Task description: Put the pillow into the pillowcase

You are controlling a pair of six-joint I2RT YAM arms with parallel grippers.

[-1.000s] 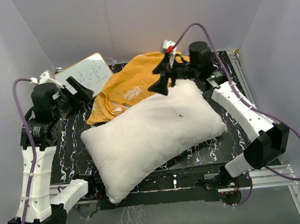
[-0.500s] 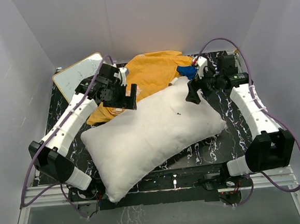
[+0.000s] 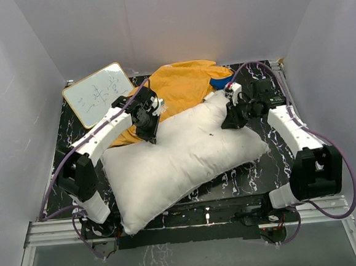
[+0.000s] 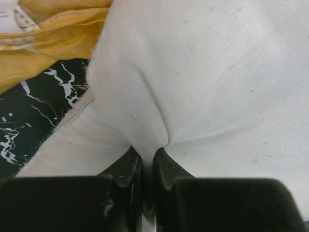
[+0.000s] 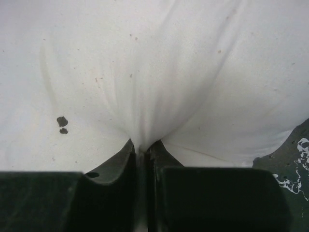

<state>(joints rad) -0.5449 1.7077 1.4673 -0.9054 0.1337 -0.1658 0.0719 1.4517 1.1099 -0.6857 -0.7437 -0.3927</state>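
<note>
I'll carry the pillow [image 3: 180, 160] left in the top view with my right gripper, toward the pillowcase's whiteboard end [image 3: 128, 137], to release it, since it covers the pillowcase's near part.
The plump white pillow [image 3: 180, 160] lies slantwise across the black marbled table [image 3: 273, 162]. Behind it sprawls the pillowcase [image 3: 177, 87], orange-yellow side up with a blue patch at its right. My left gripper [image 3: 150, 137] is shut on a pinch of the pillow's far left edge; in the left wrist view the fabric of the pillow [image 4: 203, 82] bunches between the jaws of the left gripper [image 4: 147, 154], with the pillowcase [image 4: 53, 34] at the upper left. My right gripper [image 3: 231, 124] is shut on the pillow's far right corner; the right gripper [image 5: 143, 147] squeezes a fold of the pillow [image 5: 159, 72].
A small whiteboard [image 3: 98, 93] with writing lies at the back left of the table. White walls enclose the table on three sides. A metal frame rail [image 3: 191, 221] runs along the near edge by the arm bases.
Both arms swung to the right and down onto the pillow's far edge from raised poses. Both grippers, open before, have closed on pillow fabric. The pillow has shifted slightly.
</note>
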